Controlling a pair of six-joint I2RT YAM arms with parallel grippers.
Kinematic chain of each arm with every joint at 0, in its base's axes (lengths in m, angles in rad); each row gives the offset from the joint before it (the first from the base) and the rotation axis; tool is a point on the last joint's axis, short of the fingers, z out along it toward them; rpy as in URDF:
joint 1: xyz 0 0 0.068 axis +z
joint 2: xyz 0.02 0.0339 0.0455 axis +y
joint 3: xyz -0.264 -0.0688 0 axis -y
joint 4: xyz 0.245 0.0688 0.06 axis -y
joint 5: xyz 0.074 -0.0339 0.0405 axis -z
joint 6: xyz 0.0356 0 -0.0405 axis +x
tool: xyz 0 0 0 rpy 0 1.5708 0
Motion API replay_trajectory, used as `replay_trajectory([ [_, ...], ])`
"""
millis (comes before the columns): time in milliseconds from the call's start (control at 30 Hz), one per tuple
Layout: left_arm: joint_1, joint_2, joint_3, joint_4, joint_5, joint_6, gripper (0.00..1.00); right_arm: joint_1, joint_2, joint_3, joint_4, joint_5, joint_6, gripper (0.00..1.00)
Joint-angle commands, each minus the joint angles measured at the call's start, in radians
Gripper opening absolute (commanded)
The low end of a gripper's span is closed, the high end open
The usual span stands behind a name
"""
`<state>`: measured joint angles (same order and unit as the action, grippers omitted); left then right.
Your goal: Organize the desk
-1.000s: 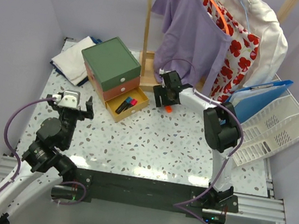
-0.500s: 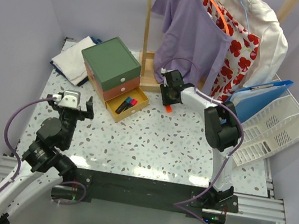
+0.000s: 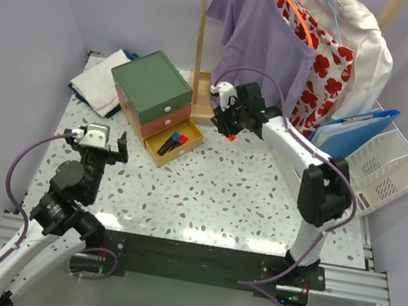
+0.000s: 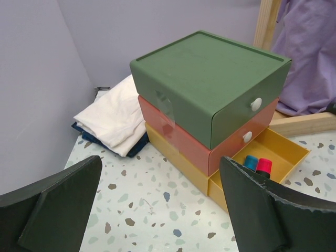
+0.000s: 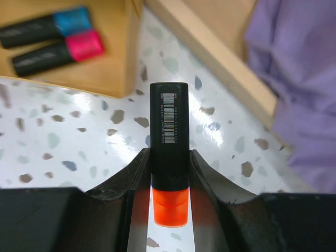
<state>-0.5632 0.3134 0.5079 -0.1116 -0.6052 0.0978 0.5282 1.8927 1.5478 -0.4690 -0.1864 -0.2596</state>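
My right gripper swings over the open yellow drawer (image 3: pixel 172 142) (image 5: pixel 58 42) to its left in the top view next, turning, and releases the black marker. The drawer already holds markers.
The desk (image 3: pixel 236 197) is a white speckled tabletop. My right gripper (image 3: pixel 232 123) is shut on a black marker with an orange cap (image 5: pixel 169 157) and holds it above the desk, right of the open yellow drawer (image 3: pixel 172 142). The drawer holds a blue-capped marker (image 5: pixel 47 29) and a pink-capped marker (image 5: pixel 58 52). It is the lowest of a stack with a pink drawer and a green drawer (image 3: pixel 152 87). My left gripper (image 3: pixel 98 144) is open and empty, raised at the left; its view shows the stack (image 4: pixel 210 94) ahead.
Folded white and navy cloths (image 3: pixel 97 82) lie at the back left. A wooden clothes rack (image 3: pixel 199 82) with a purple shirt (image 3: pixel 256 45) and other garments stands at the back. A white slotted file tray (image 3: pixel 376 169) with a blue folder (image 3: pixel 350 137) sits at the right.
My right gripper has lifted with the orange-capped marker and turned, and its arm has swung out to the right. The left arm has not moved.
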Motion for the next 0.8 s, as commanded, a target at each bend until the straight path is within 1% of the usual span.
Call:
replay_trajectory([
  [0,0.003,0.0,-0.008,0.062,0.013,0.008,1.0,0.027,-0.125,0.028,-0.034,-0.179,-0.234,0.0],
  [133,0.003,0.001,-0.009,0.059,0.013,0.008,1.0,0.079,-0.124,0.072,-0.091,-0.197,-0.4,0.0],
  [167,0.005,0.001,-0.009,0.059,0.013,0.008,1.0,0.11,-0.121,0.074,-0.098,-0.193,-0.479,0.0],
  [233,0.003,0.0,-0.009,0.059,0.01,0.006,1.0,0.142,-0.124,0.063,-0.083,-0.156,-0.559,0.0],
  [267,0.003,0.001,-0.009,0.059,0.009,0.008,1.0,0.174,-0.124,0.058,-0.08,-0.151,-0.655,0.0],
  [333,0.003,-0.002,-0.009,0.059,0.005,0.006,1.0,0.208,-0.095,0.076,-0.088,-0.105,-0.719,0.0],
  [400,0.003,-0.003,-0.008,0.058,0.005,0.006,1.0,0.24,-0.064,0.107,-0.098,-0.082,-0.745,0.01],
  [500,0.003,-0.005,-0.009,0.059,0.004,0.009,1.0,0.263,-0.011,0.147,-0.091,-0.093,-0.771,0.02],
  [567,0.005,-0.01,-0.009,0.059,0.004,0.008,1.0,0.28,0.034,0.184,-0.086,-0.067,-0.765,0.06],
  [767,0.005,-0.02,-0.009,0.059,-0.002,0.008,1.0,0.294,0.121,0.258,-0.043,-0.024,-0.75,0.11],
])
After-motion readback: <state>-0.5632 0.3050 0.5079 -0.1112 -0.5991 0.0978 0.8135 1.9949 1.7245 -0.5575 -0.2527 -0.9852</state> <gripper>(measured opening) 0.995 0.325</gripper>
